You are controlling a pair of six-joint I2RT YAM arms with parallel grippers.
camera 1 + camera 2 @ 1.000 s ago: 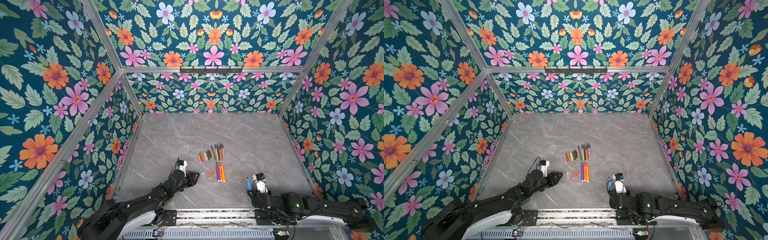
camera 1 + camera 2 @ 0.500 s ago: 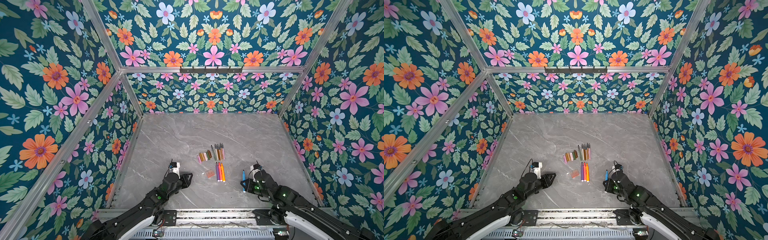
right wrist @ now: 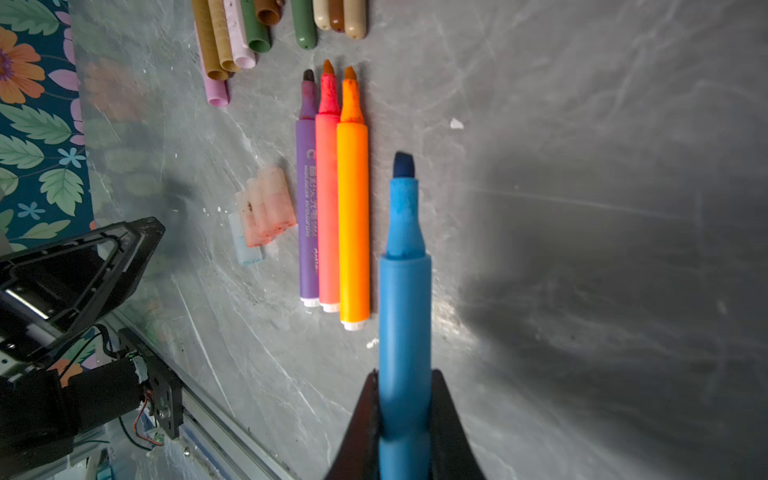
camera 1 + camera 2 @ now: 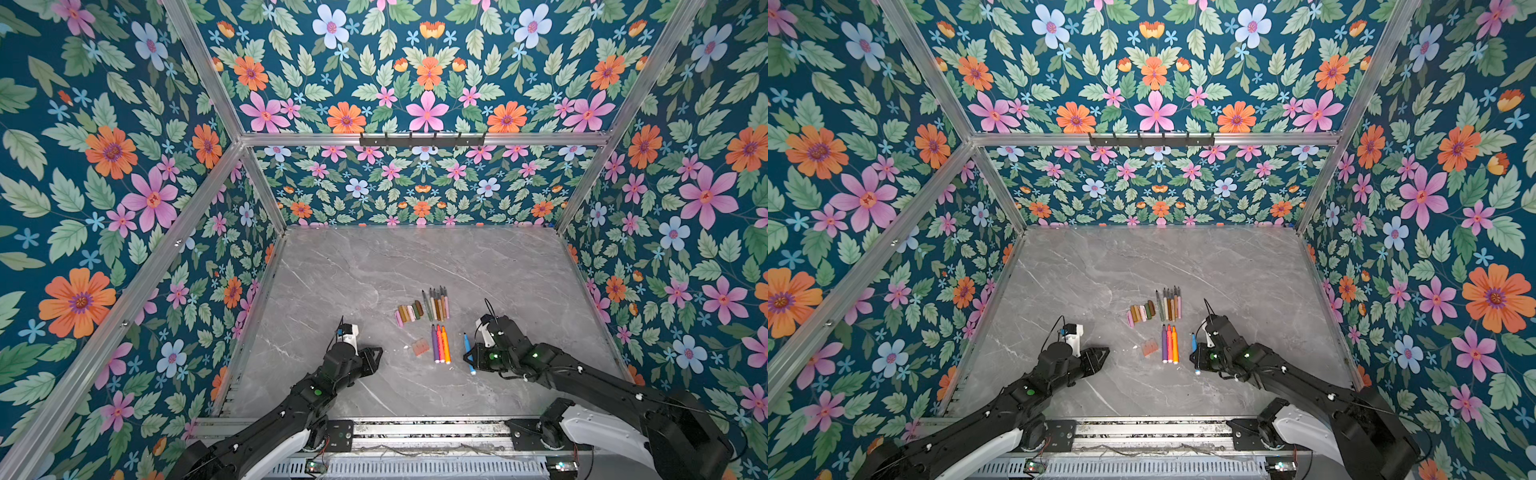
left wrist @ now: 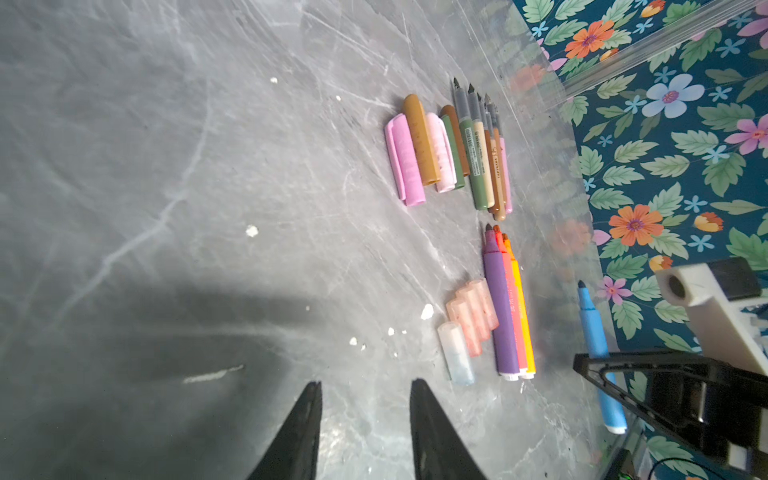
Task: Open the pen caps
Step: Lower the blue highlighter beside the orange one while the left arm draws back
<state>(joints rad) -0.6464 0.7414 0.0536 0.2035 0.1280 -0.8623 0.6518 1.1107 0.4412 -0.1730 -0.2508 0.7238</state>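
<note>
Next, the right gripper moves outward and down to the bare tabletop (image 4: pixel 453 344) (image 3: pixel 379 214) beside the orange marker. It releases the blue marker's body there, since the other thick markers lie in a row.
My right gripper (image 3: pixel 405 376) is shut on the barrel of an uncapped blue marker (image 3: pixel 405 291), which points away from me, low over the table. In both top views the blue marker (image 4: pixel 468 353) (image 4: pixel 1194 349) lies just right of the purple, coral and orange markers (image 4: pixel 440 344). Translucent reddish pen caps (image 5: pixel 471 316) (image 3: pixel 268 210) lie left of those markers, with a pale bluish cap (image 5: pixel 456 353) beside them. Pink, tan, brown and olive pen caps (image 4: pixel 409 311) (image 5: pixel 419 153) sit farther back. My left gripper (image 5: pixel 365 388) (image 4: pixel 376 353) is open and empty, left of the reddish caps.
A row of thin uncapped markers (image 4: pixel 436 305) (image 5: pixel 486 158) lies right of the pink and tan caps. Small white specks (image 5: pixel 251 230) dot the grey marble table (image 4: pixel 415 257). Flowered walls (image 4: pixel 124 249) enclose it on three sides, and a metal rail (image 4: pixel 415 430) runs along the front.
My right gripper has carried the blue marker from the front right leftward, up beside the orange marker. The left gripper has barely shifted and stays open.
</note>
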